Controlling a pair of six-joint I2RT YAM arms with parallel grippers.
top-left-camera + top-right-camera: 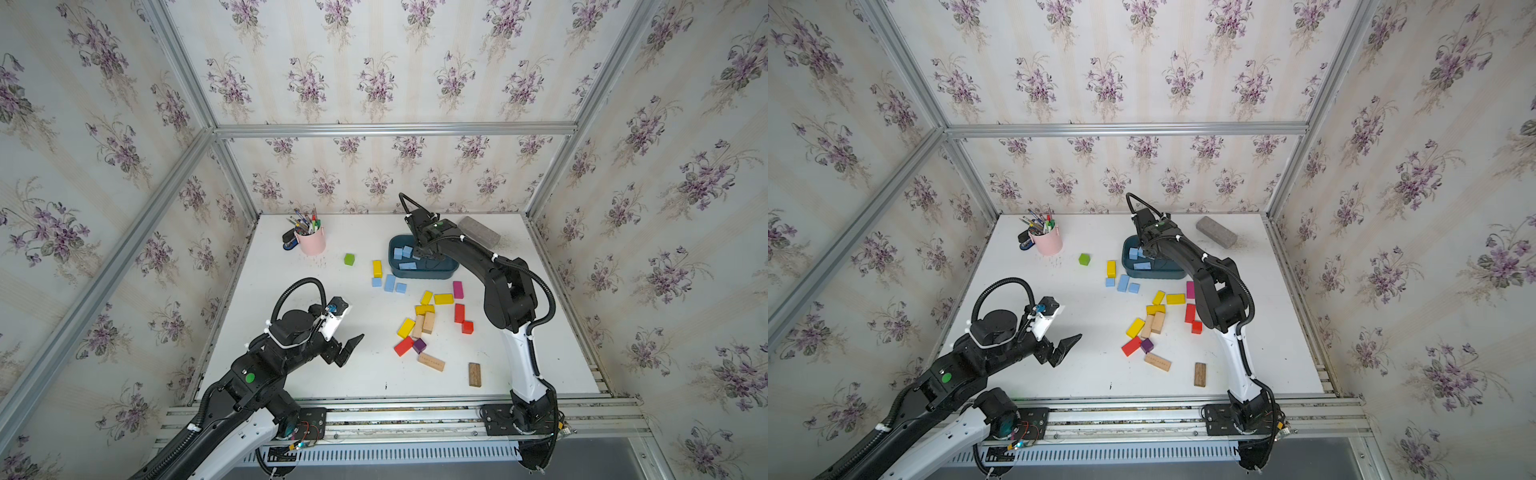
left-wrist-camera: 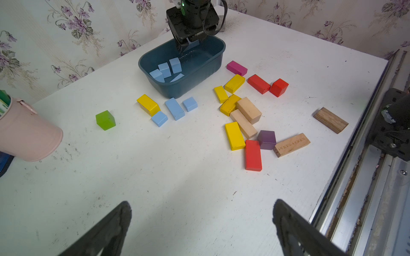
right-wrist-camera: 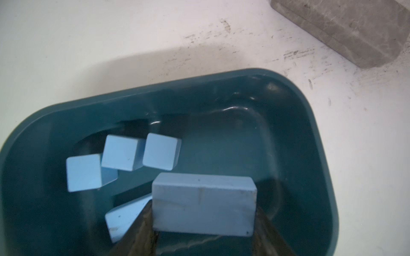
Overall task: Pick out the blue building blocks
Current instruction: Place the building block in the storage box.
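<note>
The right gripper moves down and toward the grey brick next and releases the oblong block, as the tub's bare bottom lies below the gripper on that side.
My right gripper [image 3: 203, 212] hangs inside the dark teal tub [image 3: 155, 88], shut on an oblong blue building block [image 3: 204, 199] that spans its fingers. Several more blue blocks lie in the tub, among them cubes [image 3: 121, 153] [image 3: 160, 151] and a flat one [image 3: 124, 218]. Three blue blocks [image 1: 377, 282] [image 1: 390, 282] [image 1: 401, 287] rest on the white table just in front of the tub [image 1: 419, 275], next to a yellow brick [image 1: 377, 268]. My left gripper [image 2: 202, 202] is open over bare table near the front left, well short of those three blocks [image 2: 174, 108].
A cluster of yellow, red, purple, pink and plain wooden blocks [image 1: 428, 320] lies right of centre. A green cube [image 1: 349, 259] sits alone. A pink cup of pens [image 1: 311, 241] stands at the back left and a grey brick [image 1: 478, 230] at the back right.
</note>
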